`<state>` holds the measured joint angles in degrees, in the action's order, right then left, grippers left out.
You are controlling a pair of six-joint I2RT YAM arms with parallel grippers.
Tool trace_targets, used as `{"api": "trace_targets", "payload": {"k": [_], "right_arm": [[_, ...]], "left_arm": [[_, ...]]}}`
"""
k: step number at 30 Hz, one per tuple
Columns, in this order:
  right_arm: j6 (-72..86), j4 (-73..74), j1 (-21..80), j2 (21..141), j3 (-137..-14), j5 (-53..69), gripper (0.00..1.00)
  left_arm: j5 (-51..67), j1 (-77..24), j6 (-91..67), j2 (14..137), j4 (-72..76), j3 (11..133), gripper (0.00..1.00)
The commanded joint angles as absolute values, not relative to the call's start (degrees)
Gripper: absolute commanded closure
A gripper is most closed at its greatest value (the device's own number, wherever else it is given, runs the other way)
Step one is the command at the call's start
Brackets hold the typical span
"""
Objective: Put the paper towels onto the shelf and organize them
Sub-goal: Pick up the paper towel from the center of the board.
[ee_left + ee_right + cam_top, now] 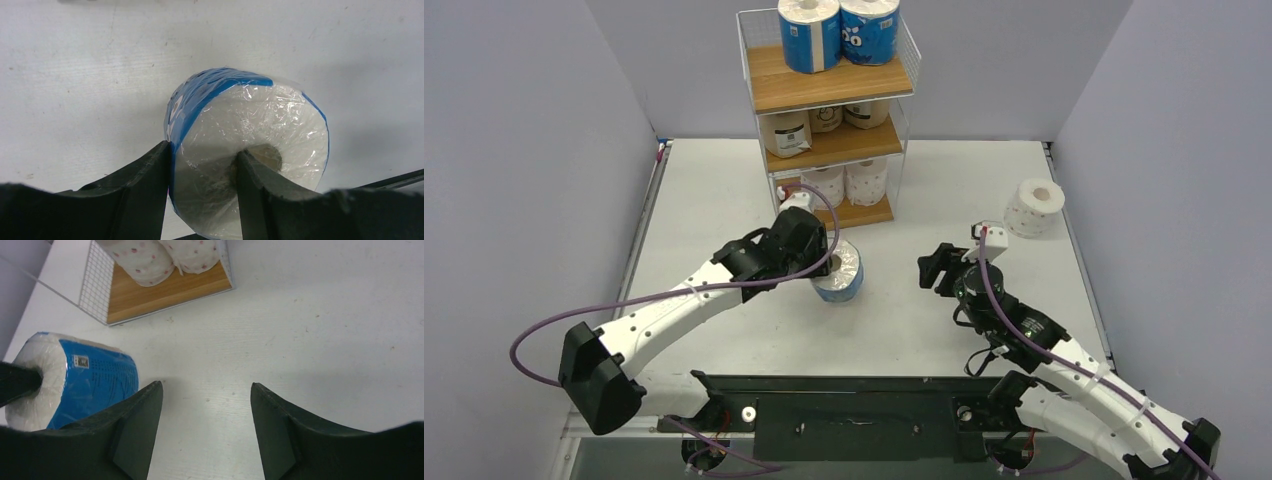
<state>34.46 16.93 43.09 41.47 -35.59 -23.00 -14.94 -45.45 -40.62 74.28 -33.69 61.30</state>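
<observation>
The left gripper will next rise and move outward to release the blue roll on the top board's bare front (pixel 784 90), because the matching blue rolls stand behind it.
My left gripper (pixel 828 262) is shut on a blue-wrapped roll (pixel 840 272), one finger in its hollow core and one on its outer side; the roll (pixel 250 150) hangs tilted just above the table in front of the shelf (pixel 829 85). The shelf holds two blue rolls (pixel 838 32) on top, three tan rolls (pixel 788 132) in the middle and two white rolls (pixel 846 182) at the bottom. A white roll (pixel 1034 206) stands on the table at the right. My right gripper (pixel 936 267) is open and empty over bare table (pixel 205 390); the blue roll (pixel 75 382) shows to its left.
Grey walls close in the white table (pixel 714 200) on the left, back and right. The shelf's bottom board (pixel 165 292) with two dotted white rolls (pixel 155 257) shows in the right wrist view. A purple cable (pixel 604 310) loops off the left arm.
</observation>
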Motion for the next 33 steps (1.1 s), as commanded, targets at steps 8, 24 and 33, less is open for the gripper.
{"api": "trace_targets", "payload": {"k": [8, 24, 33], "right_arm": [[36.1, 3.7, 42.7, 39.9, -38.8, -14.5, 0.39], [30.1, -6.8, 43.1, 44.5, -45.5, -9.9, 0.35], [21.0, -10.5, 48.1, 52.5, -54.4, -19.1, 0.35]], "left_arm": [[-21.5, -45.7, -35.9, 70.5, -38.9, 84.0, 0.83], [-27.8, -43.7, -30.7, 77.8, -41.2, 109.1, 0.82], [-30.9, -40.9, -27.9, 82.8, -42.7, 122.6, 0.82]]}}
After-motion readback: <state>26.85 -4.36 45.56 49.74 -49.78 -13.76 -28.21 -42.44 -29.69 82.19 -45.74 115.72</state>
